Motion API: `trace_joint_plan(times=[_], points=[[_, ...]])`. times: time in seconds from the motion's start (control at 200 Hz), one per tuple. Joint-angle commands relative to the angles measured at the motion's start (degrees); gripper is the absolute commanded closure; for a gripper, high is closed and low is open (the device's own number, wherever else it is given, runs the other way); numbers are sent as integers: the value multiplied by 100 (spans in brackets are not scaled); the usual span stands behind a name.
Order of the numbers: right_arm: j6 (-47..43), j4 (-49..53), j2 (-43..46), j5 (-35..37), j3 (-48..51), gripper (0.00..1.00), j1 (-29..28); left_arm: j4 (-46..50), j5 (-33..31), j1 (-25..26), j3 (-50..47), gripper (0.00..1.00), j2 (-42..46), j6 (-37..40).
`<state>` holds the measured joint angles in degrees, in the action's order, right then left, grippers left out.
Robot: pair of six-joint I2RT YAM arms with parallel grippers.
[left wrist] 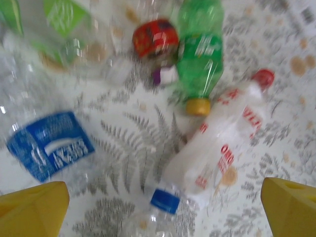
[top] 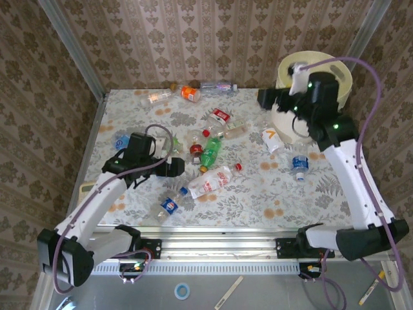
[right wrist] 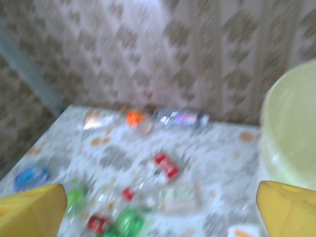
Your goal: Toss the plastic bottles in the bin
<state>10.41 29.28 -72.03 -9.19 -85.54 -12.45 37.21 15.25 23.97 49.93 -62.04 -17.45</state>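
Note:
The top of the blue-capped bottle [top: 169, 205] is next for my left gripper, which should move back and down to close on it, clear of the white bottle.
Several plastic bottles lie scattered over the flowered table. My left gripper [top: 181, 169] stands open low over the middle cluster: a green bottle [top: 210, 155] [left wrist: 200, 54], a white red-printed bottle [top: 211, 181] [left wrist: 217, 143] and a clear blue-capped bottle [top: 169, 205] [left wrist: 164, 201]. In the left wrist view that blue cap lies between my yellow fingertips [left wrist: 34, 210], untouched. The cream bin [top: 345, 71] [right wrist: 291, 133] stands at the far right. My right gripper [top: 261, 98] hangs open and empty, raised beside the bin's left side.
An orange bottle [top: 190, 93] and a long clear one [top: 218, 86] lie along the far edge by the papered wall. A red-labelled bottle [top: 221, 116] lies mid-table; two more [top: 271, 139] [top: 298, 163] rest near the bin's foot. A blue-labelled bottle [left wrist: 49, 145] lies left of my left gripper.

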Motion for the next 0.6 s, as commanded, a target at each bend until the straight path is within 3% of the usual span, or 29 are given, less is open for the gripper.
trace_joint_plan(times=[0.0, 0.275, 0.595], points=[[633, 994, 374, 157, 648, 0, -509, 987, 171, 89, 209, 0, -319, -251], [2208, 1277, 1258, 99, 2375, 0, -1625, 1479, -229, 802, 292, 2, -1500, -617], [2534, 1741, 1847, 14, 2817, 0, -1867, 2077, -808, 1034, 498, 7, -2079, -560]])
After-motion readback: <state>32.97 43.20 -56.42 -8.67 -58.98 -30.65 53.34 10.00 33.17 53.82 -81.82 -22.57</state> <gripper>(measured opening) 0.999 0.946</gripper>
